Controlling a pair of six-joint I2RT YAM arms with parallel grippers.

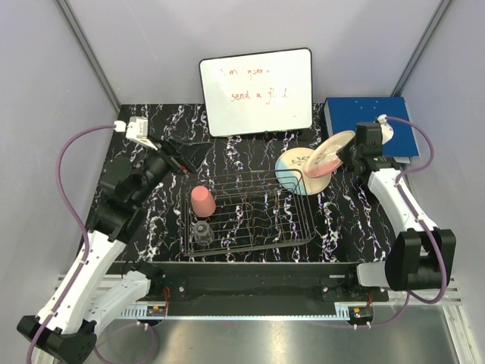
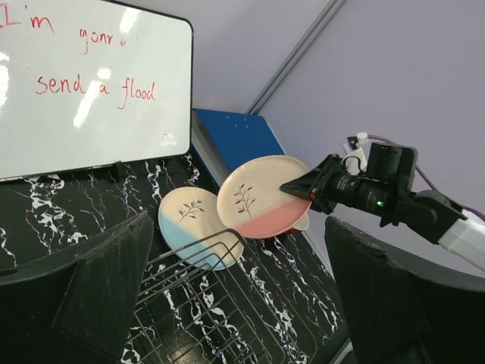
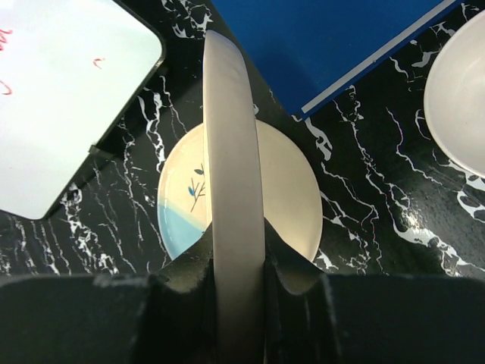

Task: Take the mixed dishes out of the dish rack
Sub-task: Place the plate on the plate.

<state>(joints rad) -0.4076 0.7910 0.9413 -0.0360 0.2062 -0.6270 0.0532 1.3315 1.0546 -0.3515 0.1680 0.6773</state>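
Note:
My right gripper should next move down and to the left in the top view and release onto the blue-banded plate, because this plate is below on that side.
The dish rack of dark wire sits mid-table and holds a pink cup and a small clear glass at its left end. My right gripper is shut on the rim of the pink-banded plate, held tilted above the table right of the rack; the rim runs between the jaws. Under it, the blue-banded plate lies by the rack's far right corner. A cream bowl rests on the table nearby. My left gripper hangs open and empty beyond the rack's far left corner.
A whiteboard with red writing stands at the back of the table. A blue box lies at the back right, behind my right arm. Grey walls close in both sides.

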